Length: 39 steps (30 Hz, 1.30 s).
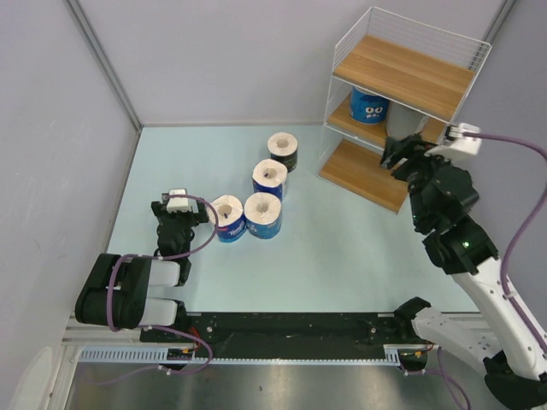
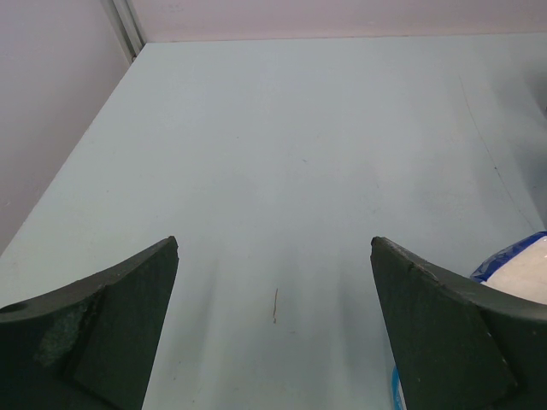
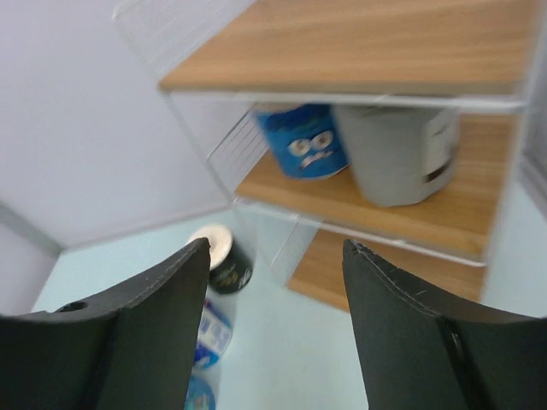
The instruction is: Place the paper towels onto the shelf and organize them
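I should move my right gripper down and to the left in the top view to straddle the middle blue roll's shelf-side (image 1: 276, 212) (image 3: 202, 395), because bare tabletop leaves it clear.
The shelf (image 1: 402, 73) stands at the back right. On its middle board sit a blue roll (image 1: 369, 107) and a grey roll (image 3: 395, 154); the blue one also shows in the right wrist view (image 3: 303, 141). My right gripper (image 1: 398, 154) is open and empty just in front of the shelf's middle board (image 3: 402, 213). On the table stand a black roll (image 1: 283, 150) and three blue rolls (image 1: 269, 179), (image 1: 263, 214), (image 1: 227, 217). My left gripper (image 1: 178, 209) is open and empty just left of the nearest blue roll, whose edge shows at the right of the left wrist view (image 2: 521, 269).
Grey walls close the table on the left, back and right. The shelf's bottom board (image 1: 367, 175) lies low, under my right gripper. The black rail (image 1: 291, 329) runs along the near edge.
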Tool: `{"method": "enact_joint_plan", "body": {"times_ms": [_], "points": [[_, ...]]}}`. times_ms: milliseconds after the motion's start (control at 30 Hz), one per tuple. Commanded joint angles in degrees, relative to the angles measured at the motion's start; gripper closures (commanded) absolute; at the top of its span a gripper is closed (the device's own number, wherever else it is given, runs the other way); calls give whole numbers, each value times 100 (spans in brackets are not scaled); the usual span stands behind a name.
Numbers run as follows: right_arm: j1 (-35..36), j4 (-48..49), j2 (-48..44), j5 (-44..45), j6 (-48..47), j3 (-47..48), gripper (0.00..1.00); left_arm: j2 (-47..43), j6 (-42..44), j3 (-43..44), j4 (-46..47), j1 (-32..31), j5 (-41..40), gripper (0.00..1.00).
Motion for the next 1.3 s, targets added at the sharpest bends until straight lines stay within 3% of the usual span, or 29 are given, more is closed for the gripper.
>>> {"method": "enact_joint_plan", "body": {"times_ms": [0,300,733,1267], "points": [[412,-140,924,-959,8,43,31,-87,-87,69,156,18,174,0],[940,-123,2883,-2156,351,43,27,-87,-87,78,147,18,174,0],[1169,563,4238,-3640,835,43,23,-96,-87,78,147,18,174,0],[1362,1275,5038,-3422,1564,43,23,-87,-87,69,147,18,174,0]]}}
